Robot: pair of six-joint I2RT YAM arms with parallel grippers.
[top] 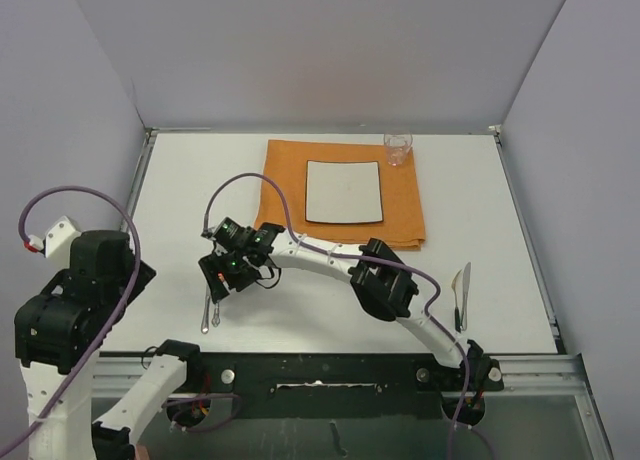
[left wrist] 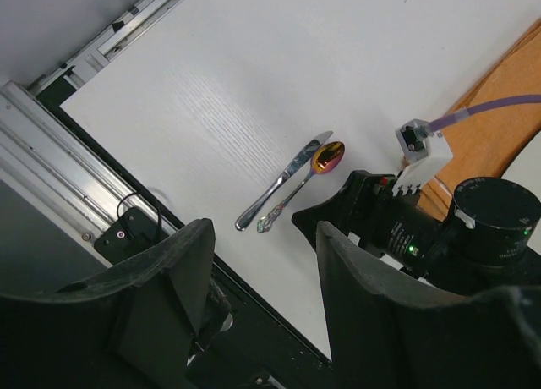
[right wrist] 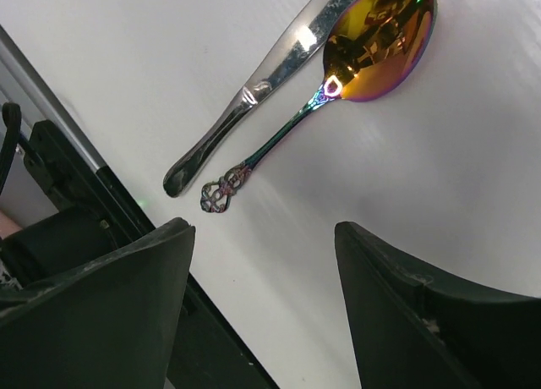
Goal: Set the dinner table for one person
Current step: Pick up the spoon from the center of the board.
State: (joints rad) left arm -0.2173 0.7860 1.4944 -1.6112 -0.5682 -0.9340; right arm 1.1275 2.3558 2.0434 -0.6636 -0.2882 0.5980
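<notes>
The thin spoon handle (top: 217, 307) (right wrist: 272, 144) slants across the wrist view, beside and below, so my right gripper next shifts over it, turns fingers to match and lowers.
The white dinner table (top: 180, 200) holds an orange cloth (top: 405, 205) with a square white plate (top: 344, 191) on it and a clear glass (top: 398, 148) at the cloth's far right corner. An iridescent spoon (right wrist: 380, 42) and a silver knife (right wrist: 254, 93) lie side by side near the front left of the table (top: 210, 308). My right gripper (right wrist: 262, 237) is open and empty, just above the bare table next to the spoon's handle; it also shows in the top view (top: 218, 280). My left gripper (left wrist: 264, 237) is open and empty, held back at the left.
Two more pieces of cutlery (top: 462, 295) lie near the table's front right. The right arm (top: 385, 280) stretches across the front of the table from right to left. A metal rail (top: 350, 365) runs along the near edge. Grey walls enclose the table.
</notes>
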